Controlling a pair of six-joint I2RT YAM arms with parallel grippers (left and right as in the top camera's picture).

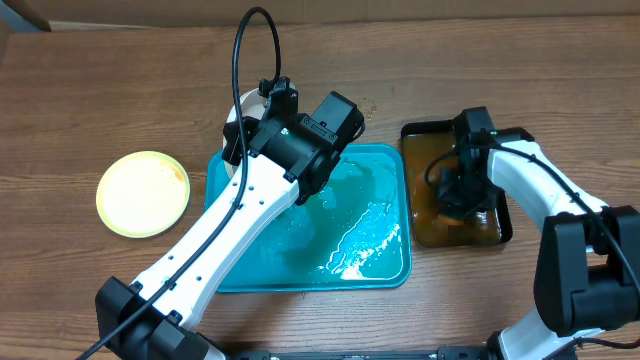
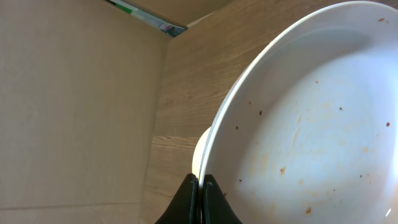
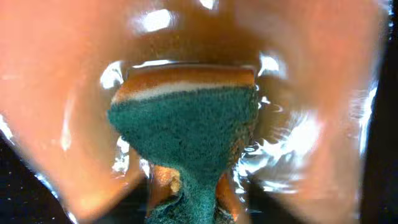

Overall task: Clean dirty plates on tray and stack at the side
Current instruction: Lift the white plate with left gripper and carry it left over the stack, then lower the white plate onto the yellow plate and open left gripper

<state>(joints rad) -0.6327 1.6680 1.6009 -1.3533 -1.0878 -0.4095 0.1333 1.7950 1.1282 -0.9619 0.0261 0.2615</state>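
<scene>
My left gripper swings left in the overhead view next, tilts and comes down over the yellow-green plate to release, because the stack starts there.
My left gripper is shut on the rim of a white dirty plate with small brown specks, held tilted on edge. From overhead, that gripper and the plate are over the far left corner of the teal tray. A second pale rim shows just behind the held plate. The pale yellow-green plate lies on the table left of the tray. My right gripper is shut on a green and orange sponge dipped in brownish liquid.
The small black tray with brownish liquid stands right of the teal tray, and my right gripper is in it. The teal tray's floor is wet. A cardboard wall stands at the table's far edge.
</scene>
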